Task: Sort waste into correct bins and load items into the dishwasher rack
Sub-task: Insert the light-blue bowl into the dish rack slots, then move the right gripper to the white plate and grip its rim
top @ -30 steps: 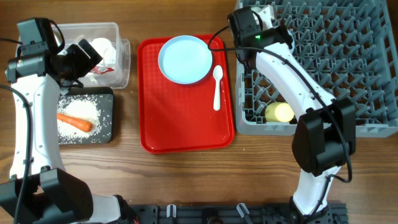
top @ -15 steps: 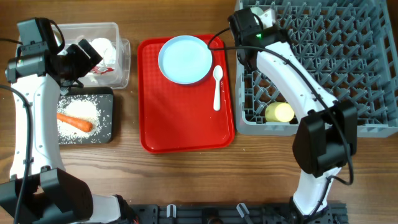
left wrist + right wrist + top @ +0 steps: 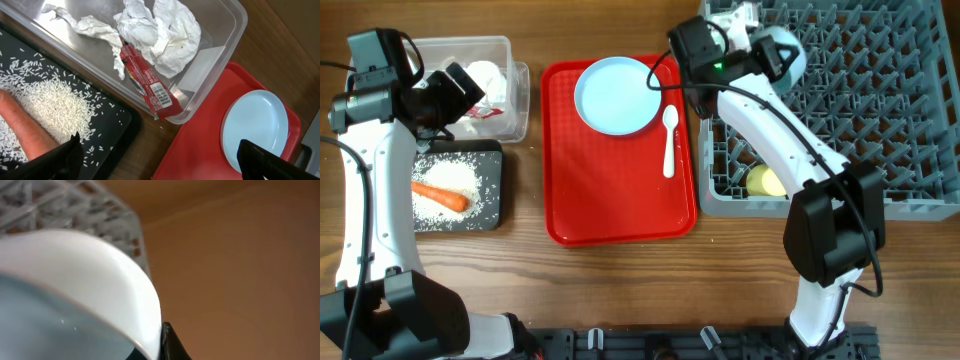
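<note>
My right gripper should next lower to the rack's far corner by the red tray, just below it, and release the bowl among the pegs.
My right gripper is shut on a pale blue-green bowl and holds it over the back left corner of the grey-blue dishwasher rack. The bowl fills the lower left of the right wrist view, with one black finger against its rim. A yellow cup lies in the rack. The pale blue plate and white spoon lie on the red tray. My left gripper is open and empty above the clear tub, which holds the white paper and red wrapper. The carrot and rice lie in the black tray.
The red tray sits between the bins on the left and the rack on the right. Bare wooden table runs along the front. The rack's upright pegs are below the held bowl. I see only one bowl.
My right wrist has shifted left and turned, and the bowl it holds now shows over the rack's back left corner. The left arm has not moved.
</note>
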### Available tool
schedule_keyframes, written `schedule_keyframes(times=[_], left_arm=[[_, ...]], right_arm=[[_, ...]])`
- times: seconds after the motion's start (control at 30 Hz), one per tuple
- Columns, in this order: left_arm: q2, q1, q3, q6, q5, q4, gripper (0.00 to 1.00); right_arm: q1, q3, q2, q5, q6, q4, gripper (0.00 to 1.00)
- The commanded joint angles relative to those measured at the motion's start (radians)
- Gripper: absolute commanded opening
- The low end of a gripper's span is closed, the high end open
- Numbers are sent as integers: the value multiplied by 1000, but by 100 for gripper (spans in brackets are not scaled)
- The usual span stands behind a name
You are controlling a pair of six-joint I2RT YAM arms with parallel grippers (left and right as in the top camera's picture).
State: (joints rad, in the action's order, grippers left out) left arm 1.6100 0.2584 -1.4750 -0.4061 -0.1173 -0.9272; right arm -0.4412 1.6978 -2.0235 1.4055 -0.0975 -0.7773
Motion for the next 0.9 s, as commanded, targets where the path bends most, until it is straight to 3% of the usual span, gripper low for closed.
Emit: schedule_keyframes(times=[0.0,0.13,0.5,0.7,0.87], left_arm=[[6,6,-9,-2,6,0,100],[6,6,-9,-2,6,0,100],[6,6,-9,-2,6,0,100],[6,6,-9,-2,6,0,100],[6,6,-9,-2,6,0,100]], right_arm=[[1,-2,-15,111,-64,87,4],[1,-6,-15,6,-41,80,4],[-25,-117,-15,-12,153,58,4],[-25,-117,-15,-257,159,54,4],[-25,-117,-15,-263,161,40,4]])
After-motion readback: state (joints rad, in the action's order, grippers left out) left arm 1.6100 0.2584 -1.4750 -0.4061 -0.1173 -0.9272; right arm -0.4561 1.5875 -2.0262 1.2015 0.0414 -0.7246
